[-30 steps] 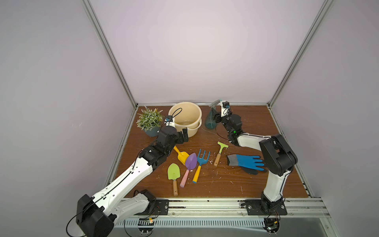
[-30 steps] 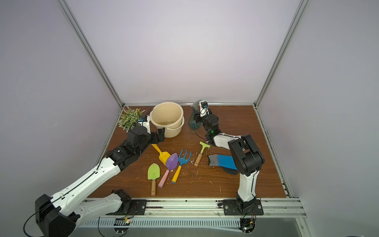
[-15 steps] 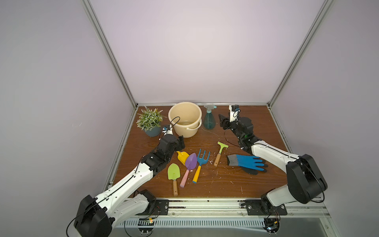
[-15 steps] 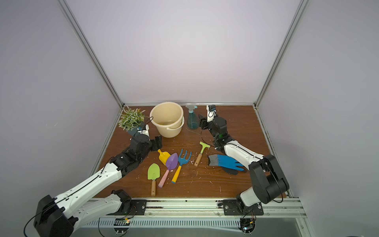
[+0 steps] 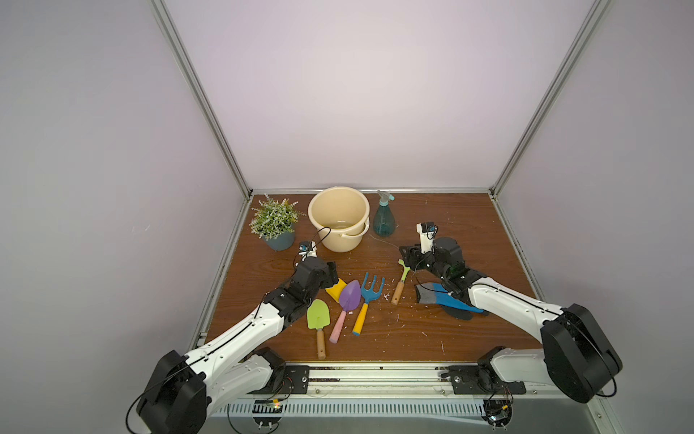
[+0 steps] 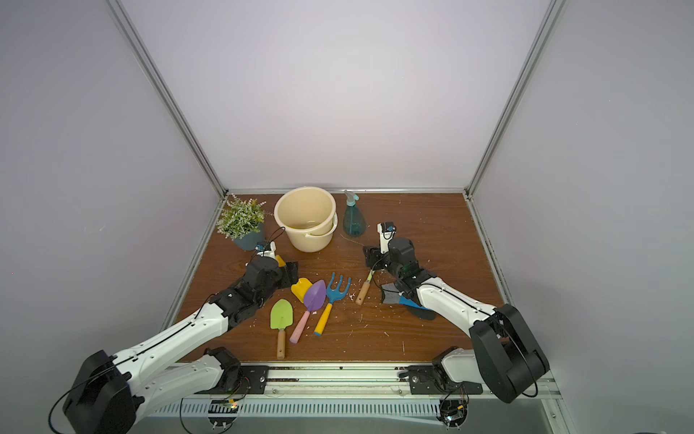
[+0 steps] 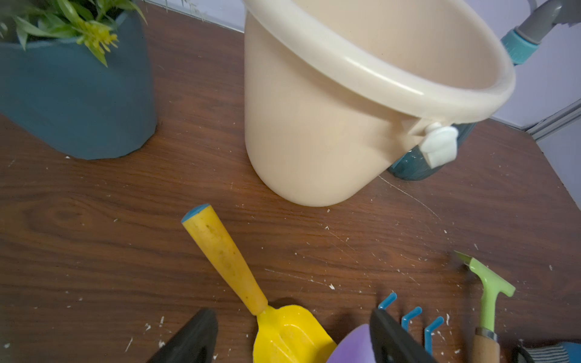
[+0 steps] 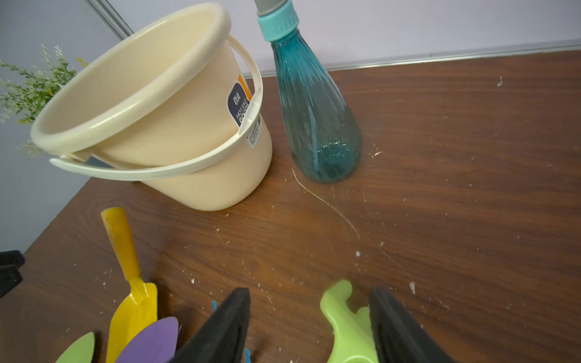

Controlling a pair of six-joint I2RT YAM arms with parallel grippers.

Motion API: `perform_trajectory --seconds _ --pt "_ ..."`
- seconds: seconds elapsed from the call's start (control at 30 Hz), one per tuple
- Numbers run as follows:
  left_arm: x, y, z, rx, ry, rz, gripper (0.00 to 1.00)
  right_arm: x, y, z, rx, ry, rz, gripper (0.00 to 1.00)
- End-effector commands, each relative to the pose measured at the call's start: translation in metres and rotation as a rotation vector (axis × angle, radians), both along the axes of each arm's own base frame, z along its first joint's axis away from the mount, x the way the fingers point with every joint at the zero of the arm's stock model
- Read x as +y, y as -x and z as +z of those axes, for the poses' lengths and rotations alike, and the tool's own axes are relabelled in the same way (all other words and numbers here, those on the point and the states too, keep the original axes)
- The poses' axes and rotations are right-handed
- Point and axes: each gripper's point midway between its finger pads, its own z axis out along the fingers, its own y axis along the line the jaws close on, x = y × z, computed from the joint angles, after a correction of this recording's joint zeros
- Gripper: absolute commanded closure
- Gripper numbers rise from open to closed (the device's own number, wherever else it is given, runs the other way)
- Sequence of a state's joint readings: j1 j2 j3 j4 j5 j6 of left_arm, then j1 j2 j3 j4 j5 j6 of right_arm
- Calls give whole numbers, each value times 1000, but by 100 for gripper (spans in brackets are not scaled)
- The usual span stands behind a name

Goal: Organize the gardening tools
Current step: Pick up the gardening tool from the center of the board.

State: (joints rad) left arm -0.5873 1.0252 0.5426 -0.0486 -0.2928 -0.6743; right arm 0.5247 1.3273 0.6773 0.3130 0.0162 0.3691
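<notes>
My right gripper should next lower and draw back to the hoe's green neck, below and back from it, as the fingers frame only the head.
My left gripper is open and low over the yellow scoop, one finger on each side of the blade's neck. Beside the scoop lie the purple trowel, the blue fork and the lime-green trowel. My right gripper is open too. The lime-green hoe has its head between the fingers, close against one of them. The teal spray bottle stands upright at the back.
A cream bucket and a potted plant stand at the back left, just beyond the scoop's handle. A blue and grey glove lies under my right forearm. White crumbs speckle the brown table.
Both arms drew back from the rear. The left gripper came from the bucket to the scoop and its jaws narrowed. The right left the spray bottle and came down over the hoe's head.
</notes>
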Motion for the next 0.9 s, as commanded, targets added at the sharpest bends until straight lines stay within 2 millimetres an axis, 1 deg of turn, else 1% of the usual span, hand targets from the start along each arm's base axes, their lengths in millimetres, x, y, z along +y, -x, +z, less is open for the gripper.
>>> perform_trajectory --seconds 0.0,0.2,0.3,0.5,0.7,0.87 --pt "1 1 -13 28 19 11 23 3 12 -6 67 -45 2 35" --pt "3 4 -30 63 8 15 28 4 26 -37 201 -33 -9 38" --pt "1 4 -32 70 7 8 28 4 33 -54 268 -30 -18 39" --pt "-6 0 -33 74 12 -16 29 8 40 -82 364 -41 -30 41" --pt "-12 -3 -31 80 10 -39 30 18 37 -101 420 -63 -24 46" --pt "-11 -3 -26 69 10 -40 30 15 26 -108 418 -37 -67 51"
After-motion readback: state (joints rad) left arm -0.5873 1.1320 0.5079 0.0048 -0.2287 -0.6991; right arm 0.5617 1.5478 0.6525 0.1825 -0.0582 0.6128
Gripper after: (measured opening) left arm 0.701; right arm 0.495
